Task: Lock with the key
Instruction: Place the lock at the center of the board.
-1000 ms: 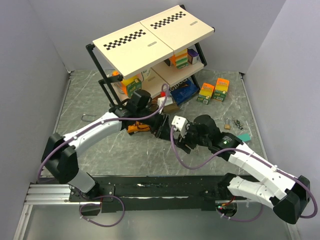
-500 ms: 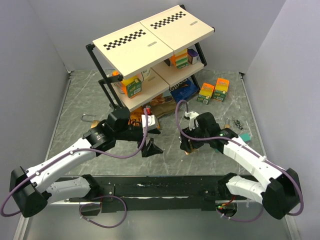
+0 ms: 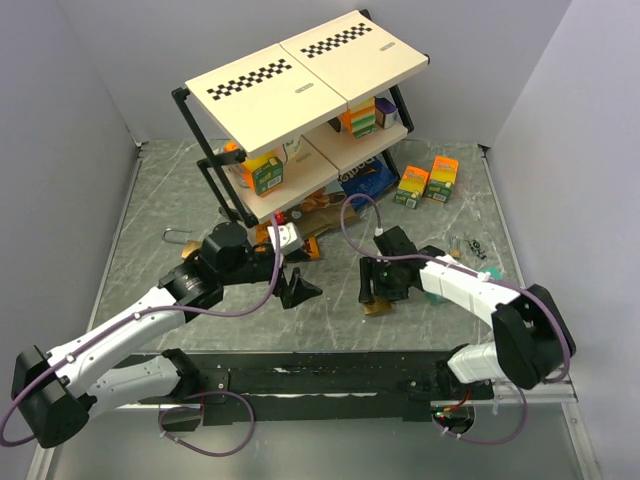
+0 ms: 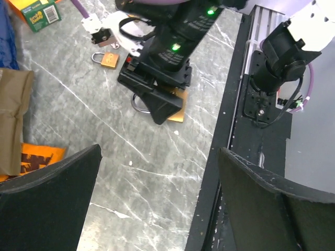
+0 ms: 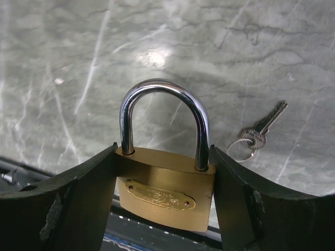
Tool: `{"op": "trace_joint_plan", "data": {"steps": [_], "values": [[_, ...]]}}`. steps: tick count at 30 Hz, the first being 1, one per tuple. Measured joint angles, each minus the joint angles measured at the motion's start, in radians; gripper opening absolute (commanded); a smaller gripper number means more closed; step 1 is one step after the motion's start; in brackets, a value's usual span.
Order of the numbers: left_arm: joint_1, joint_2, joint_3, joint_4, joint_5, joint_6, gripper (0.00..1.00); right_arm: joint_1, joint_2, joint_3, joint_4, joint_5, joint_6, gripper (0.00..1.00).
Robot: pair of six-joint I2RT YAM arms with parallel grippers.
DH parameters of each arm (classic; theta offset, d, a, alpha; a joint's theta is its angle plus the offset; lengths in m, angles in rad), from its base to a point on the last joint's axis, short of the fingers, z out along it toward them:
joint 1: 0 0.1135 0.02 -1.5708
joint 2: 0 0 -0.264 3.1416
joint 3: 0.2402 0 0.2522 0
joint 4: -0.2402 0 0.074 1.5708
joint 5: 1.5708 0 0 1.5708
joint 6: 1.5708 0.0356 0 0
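I should next lower my right gripper, easing outward, and set the brass padlock (image 5: 165,193) down on the bare marble below, because both shackle legs are in the padlock's body.
My right gripper (image 3: 378,296) is shut on a brass padlock (image 5: 165,193), its pads pressing the body's two sides. The steel shackle (image 5: 162,91) points away from the wrist, both legs seated in the body. The padlock also shows in the left wrist view (image 4: 177,109), low over the marble table. A small key on a ring (image 5: 256,133) lies on the table beyond the padlock to the right. My left gripper (image 3: 300,290) is open and empty, to the left of the right gripper; its fingers (image 4: 47,178) frame bare table.
A cream shelf unit (image 3: 300,90) with a black frame and boxes stands at the back. Two orange-green boxes (image 3: 425,180), a second small padlock (image 4: 107,60) with keys (image 3: 475,245) and a teal piece (image 3: 490,272) lie at the right. A black rail (image 3: 330,375) runs along the near edge.
My left gripper drew back from beside the right gripper toward the near left and stands open. My right gripper moved nearer with the padlock held.
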Motion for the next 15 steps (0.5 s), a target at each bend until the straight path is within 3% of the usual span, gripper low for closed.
{"op": "trace_joint_plan", "data": {"steps": [15], "values": [[0.076,-0.011,-0.053,0.053,0.027,-0.077,0.96,0.019,0.163,0.079,0.006,0.044,0.100,0.20]]}}
